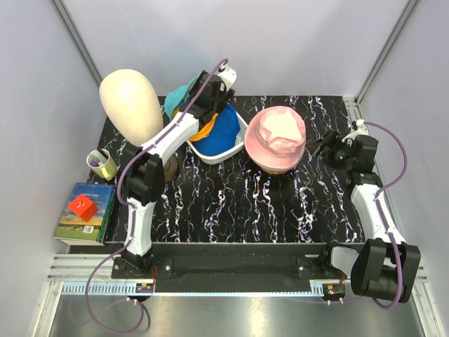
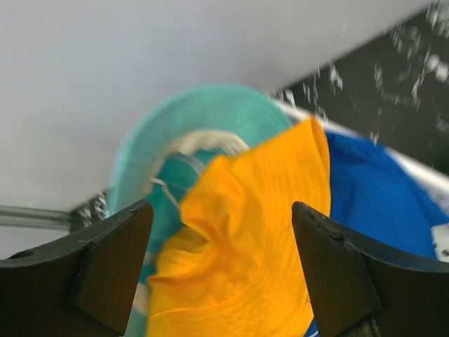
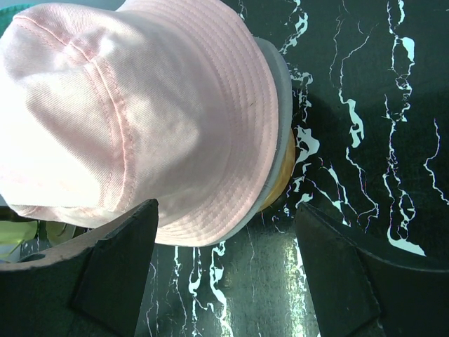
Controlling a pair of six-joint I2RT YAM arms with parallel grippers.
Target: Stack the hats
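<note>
My left gripper is to move down and slightly back onto the orange-yellow hat's brim point(image 2: 287, 256) beside the royal-blue hat point(image 2: 379, 203), because that part of the hat is uncovered on top.
A pink bucket hat point(image 1: 278, 135) sits at the table's middle right, on top of a lavender hat whose brim point(image 3: 282, 91) shows under it in the right wrist view. My right gripper point(image 1: 325, 146) is open and empty just right of the pink hat point(image 3: 140, 105), jaws wide over the bare table point(image 3: 224, 239). My left gripper point(image 1: 209, 111) hovers open above the white basket point(image 1: 240, 135), jaws either side of a crumpled orange-yellow hat point(image 2: 245, 232), not touching it. A teal hat point(image 2: 196, 119) and a royal-blue hat point(image 2: 379, 203) lie beside it. The black cap is out of view.
A cream mannequin head point(image 1: 130, 102) stands at the back left. A small cup point(image 1: 100, 163) and a book point(image 1: 88, 214) with a red cube point(image 1: 82, 206) on it lie at the left edge. Grey walls close the back and sides.
</note>
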